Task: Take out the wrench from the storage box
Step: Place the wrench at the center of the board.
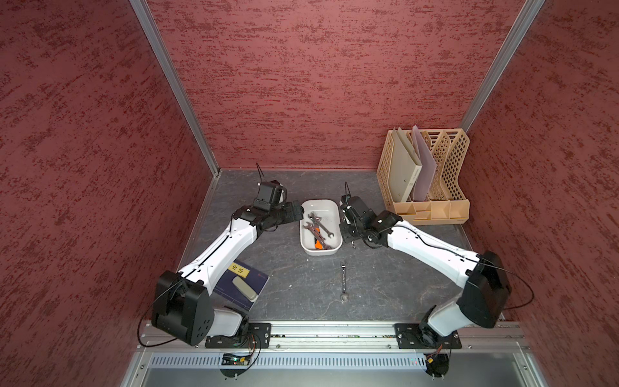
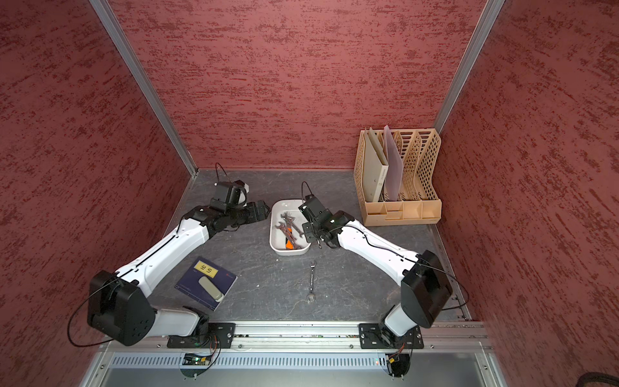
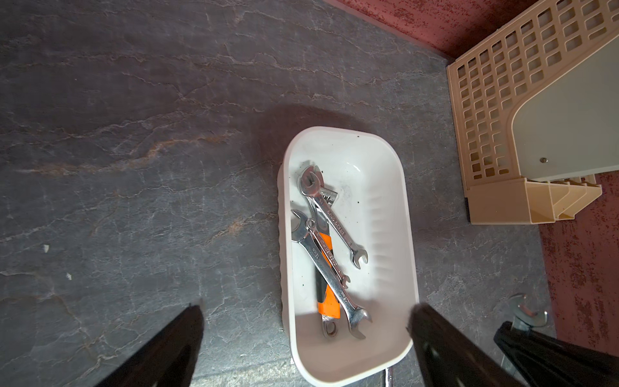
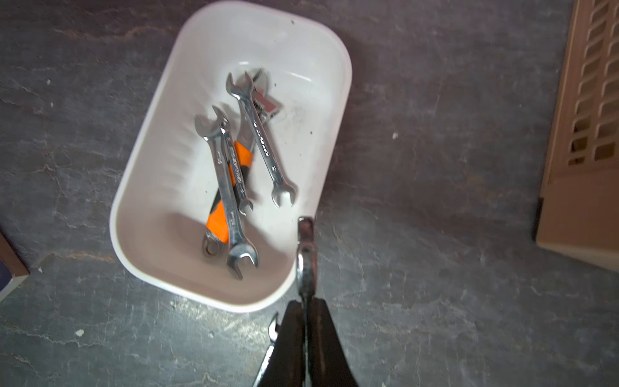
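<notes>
My right gripper is holding the steel wrench and will next move back toward my base, go down to the bare tabletop beside the loose wrench and release it there.
The storage box is a shallow white tub in the middle of the table, holding several steel wrenches laid over an orange-handled adjustable one. My right gripper hangs just off the box's right near corner. It is shut on a thin steel wrench that sticks out past its fingertips, above the box rim. My left gripper stands wide open at the box's left side with nothing between its fingers.
Another wrench lies loose on the grey tabletop in front of the box. A beige lattice file rack stands at the back right. A dark blue book with a beige case on it lies front left.
</notes>
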`<state>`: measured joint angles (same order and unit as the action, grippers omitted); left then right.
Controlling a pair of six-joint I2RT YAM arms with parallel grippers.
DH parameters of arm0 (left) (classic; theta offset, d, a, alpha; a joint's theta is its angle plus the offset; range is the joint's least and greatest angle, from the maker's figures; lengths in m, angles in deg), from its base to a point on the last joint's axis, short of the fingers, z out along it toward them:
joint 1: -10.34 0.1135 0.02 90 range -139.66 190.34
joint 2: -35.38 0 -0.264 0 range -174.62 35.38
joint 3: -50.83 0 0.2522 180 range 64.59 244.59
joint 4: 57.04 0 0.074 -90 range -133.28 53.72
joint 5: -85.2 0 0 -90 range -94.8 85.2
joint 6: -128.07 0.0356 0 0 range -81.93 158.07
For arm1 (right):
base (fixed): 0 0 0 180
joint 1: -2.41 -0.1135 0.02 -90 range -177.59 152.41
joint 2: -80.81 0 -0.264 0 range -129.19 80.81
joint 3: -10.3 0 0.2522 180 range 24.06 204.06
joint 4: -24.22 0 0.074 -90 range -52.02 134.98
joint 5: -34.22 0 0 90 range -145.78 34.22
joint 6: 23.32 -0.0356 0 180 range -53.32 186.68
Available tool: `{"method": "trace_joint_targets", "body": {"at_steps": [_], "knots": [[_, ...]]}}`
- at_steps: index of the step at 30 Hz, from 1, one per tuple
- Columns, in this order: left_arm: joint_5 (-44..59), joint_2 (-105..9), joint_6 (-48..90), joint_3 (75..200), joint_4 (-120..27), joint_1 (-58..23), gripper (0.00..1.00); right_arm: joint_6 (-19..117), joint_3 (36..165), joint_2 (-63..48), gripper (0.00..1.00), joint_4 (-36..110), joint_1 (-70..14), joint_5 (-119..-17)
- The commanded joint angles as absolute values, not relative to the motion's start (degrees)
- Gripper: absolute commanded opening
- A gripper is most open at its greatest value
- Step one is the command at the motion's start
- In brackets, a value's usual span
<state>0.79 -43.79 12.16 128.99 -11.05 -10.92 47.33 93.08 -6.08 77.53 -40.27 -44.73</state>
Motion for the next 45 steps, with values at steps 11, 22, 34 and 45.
{"method": "trace_joint_targets", "body": {"at_steps": [11, 22, 34, 45], "knots": [[0.2, -42.9, 13.4, 129.6, -9.4, -13.0, 1.00, 30.4, 70.4, 6.6, 0.00, 69.0, -43.2, -47.3], [1.1, -44.0, 13.8, 130.1, -9.2, -12.9, 1.00, 19.3, 61.2, 2.0, 0.00, 56.4, -45.7, -55.8], [1.3, -43.4, 13.8, 129.5, -9.3, -12.9, 1.00, 14.5, 56.1, 1.3, 0.00, 54.0, -46.8, -57.1], [1.5, -43.7, 13.8, 129.7, -9.3, -12.9, 1.00, 16.3, 56.2, 2.9, 0.20, 59.2, -46.8, -54.7]]}}
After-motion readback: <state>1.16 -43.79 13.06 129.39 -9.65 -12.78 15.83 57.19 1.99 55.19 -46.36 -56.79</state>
